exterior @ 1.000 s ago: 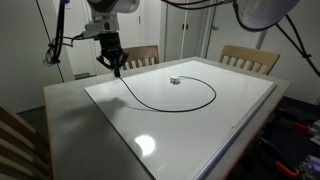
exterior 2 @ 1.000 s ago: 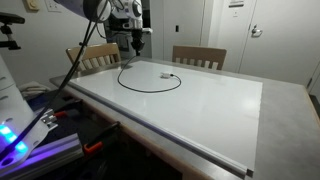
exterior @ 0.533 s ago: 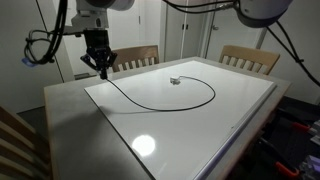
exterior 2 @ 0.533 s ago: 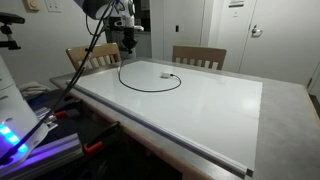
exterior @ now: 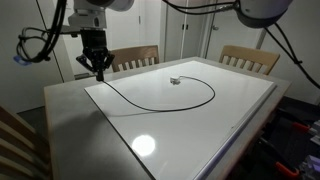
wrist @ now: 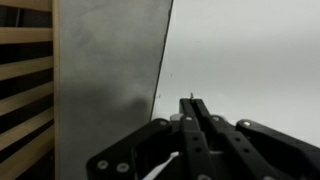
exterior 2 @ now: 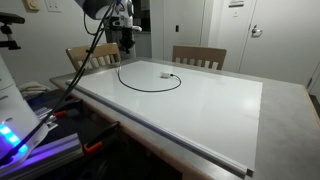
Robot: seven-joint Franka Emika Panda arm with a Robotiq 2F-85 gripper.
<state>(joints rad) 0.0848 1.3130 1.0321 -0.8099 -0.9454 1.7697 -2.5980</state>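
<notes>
The grey strip beside the board's edge (exterior: 90, 113) is bare, so I will bring my gripper down toward the left in the wrist view and release the cable there.
My gripper (exterior: 100, 70) hangs over the far corner of the white board (exterior: 200, 135), close to its edge. It is shut on one end of a thin black cable (exterior: 213, 90). In both exterior views the cable runs down from the fingers and lies in a wide loop (exterior 2: 150, 90) on the board. The cable's other end, a small plug (exterior: 174, 80), rests inside the loop. In the wrist view my gripper (wrist: 190, 103) has both fingers pressed together, with a tiny tip of the cable poking out above them. The gripper (exterior 2: 127, 45) stands just beyond the loop.
The board lies on a grey table (exterior: 70, 120), whose bare strip (wrist: 110, 80) shows beside the board's edge. Two wooden chairs (exterior: 250, 58) (exterior: 135, 57) stand at the far side. Wooden slats (wrist: 25, 90) sit beyond the table edge. Equipment with a blue light (exterior 2: 15, 135) stands nearby.
My gripper has carried the cable end sideways toward the board's corner, stretching that part of the loop. Over the last half second it has barely moved.
</notes>
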